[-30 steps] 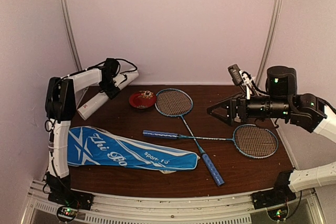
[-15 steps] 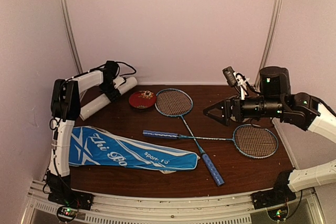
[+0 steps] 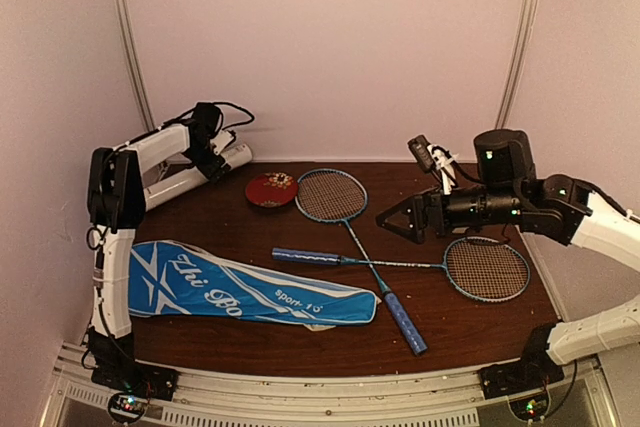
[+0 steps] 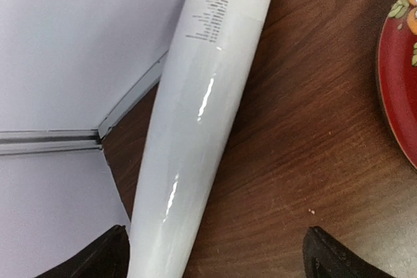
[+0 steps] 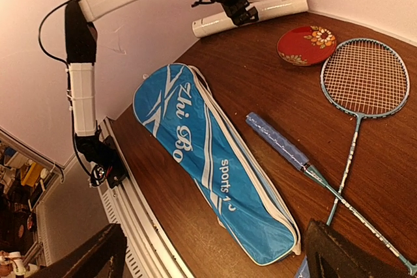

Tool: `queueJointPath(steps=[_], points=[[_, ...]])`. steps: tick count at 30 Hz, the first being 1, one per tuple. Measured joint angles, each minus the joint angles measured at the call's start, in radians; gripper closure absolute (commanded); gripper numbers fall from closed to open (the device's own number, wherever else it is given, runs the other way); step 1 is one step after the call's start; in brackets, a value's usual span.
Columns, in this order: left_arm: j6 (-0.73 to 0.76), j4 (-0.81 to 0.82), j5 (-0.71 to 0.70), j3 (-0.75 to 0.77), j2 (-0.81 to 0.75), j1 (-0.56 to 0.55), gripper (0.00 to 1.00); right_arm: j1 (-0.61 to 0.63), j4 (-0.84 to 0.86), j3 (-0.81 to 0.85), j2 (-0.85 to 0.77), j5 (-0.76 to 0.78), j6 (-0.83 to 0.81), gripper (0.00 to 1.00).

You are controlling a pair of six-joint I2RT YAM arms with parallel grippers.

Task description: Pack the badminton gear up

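Observation:
The left gripper next needs to come back from the tube [image 3: 195, 176] and down onto the blue racket bag's white far edge [image 3: 207, 257] by the bag's lettering, since bare table borders that edge.
The long white tube [image 3: 195, 176] lies at the back left by the wall. My left gripper [image 3: 211, 152] is open over it; in the left wrist view the tube [image 4: 202, 109] runs beside the left fingertip [image 4: 104, 255]. Two rackets lie crossed mid-table: one [image 3: 331, 195] with its head near the back, the other [image 3: 487, 268] with its head at the right. The blue racket bag [image 3: 240, 288] lies at the front left, also in the right wrist view [image 5: 208, 154]. My right gripper [image 3: 392, 218] is open and empty, above the table. No shuttlecocks are in view.
A small red round dish [image 3: 271, 189] sits between the tube and the back racket's head, also in the left wrist view [image 4: 401, 83]. Pale walls close in the back and both sides. The table's metal rail [image 3: 320, 387] runs along the front edge.
The tube's left end has swung toward the back wall under my left gripper. My right arm has moved left, toward the table's middle, with its gripper still open.

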Motion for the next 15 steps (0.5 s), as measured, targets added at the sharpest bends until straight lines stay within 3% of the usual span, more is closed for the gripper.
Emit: queueJointPath(steps=[6,11,15], points=[[-0.126,0.015,0.024,-0.183,-0.253,0.000,0.02,-0.001,0.003,0.001,0.127,0.000,-0.015,0.11],[-0.266,0.132,0.024,-0.579,-0.610,-0.049,0.02,-0.002,0.003,0.008,0.265,-0.005,-0.031,0.18],[-0.429,0.181,0.012,-0.828,-0.800,-0.185,0.02,-0.002,0.003,0.035,0.383,-0.015,-0.048,0.21]])
